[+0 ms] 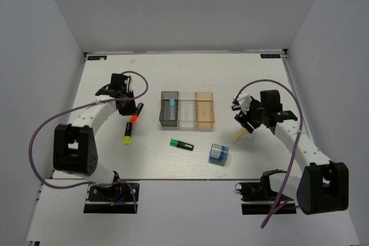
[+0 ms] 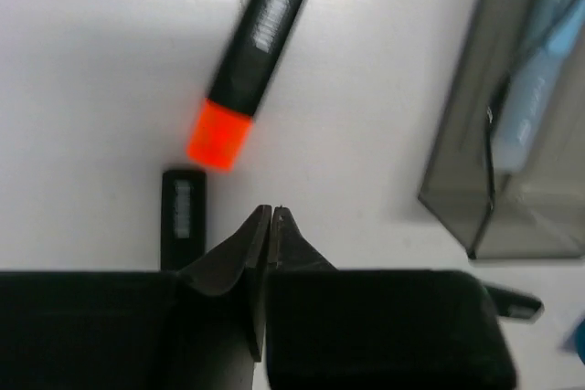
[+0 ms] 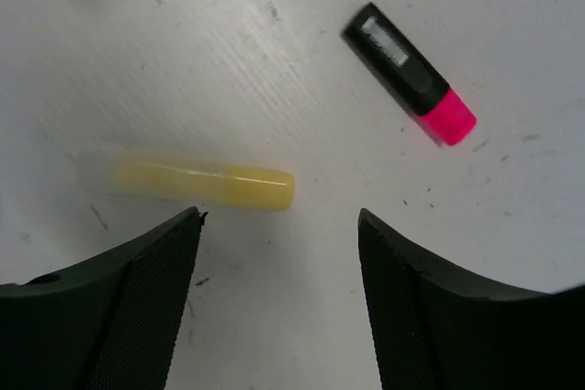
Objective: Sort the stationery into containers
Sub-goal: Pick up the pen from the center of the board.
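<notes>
The pale yellow stick (image 1: 238,135) (image 3: 201,180) lies crosswise below my right gripper, to its left in the wrist view. Next, my right gripper turns, shifts that way and lowers over the stick's middle.
Three bins stand in a row: smoky grey (image 1: 168,110), clear (image 1: 187,110) and amber (image 1: 205,110). A light blue stick (image 1: 173,108) lies in the grey bin (image 2: 512,143); it also shows in the left wrist view (image 2: 535,89). My left gripper (image 1: 128,106) is shut and empty (image 2: 271,213), just beside an orange-capped marker (image 2: 245,70) and a yellow-capped marker (image 1: 127,133). My right gripper (image 1: 245,121) is open and empty (image 3: 279,216) over the table, with a pale yellow stick (image 3: 201,180) just ahead of its left finger. A pink-capped marker (image 3: 409,70) lies further ahead.
A green-capped marker (image 1: 181,144) and a blue see-through tub on its side (image 1: 218,153) lie in front of the bins. White walls close in the table on the left, back and right. Purple cables loop off both arms.
</notes>
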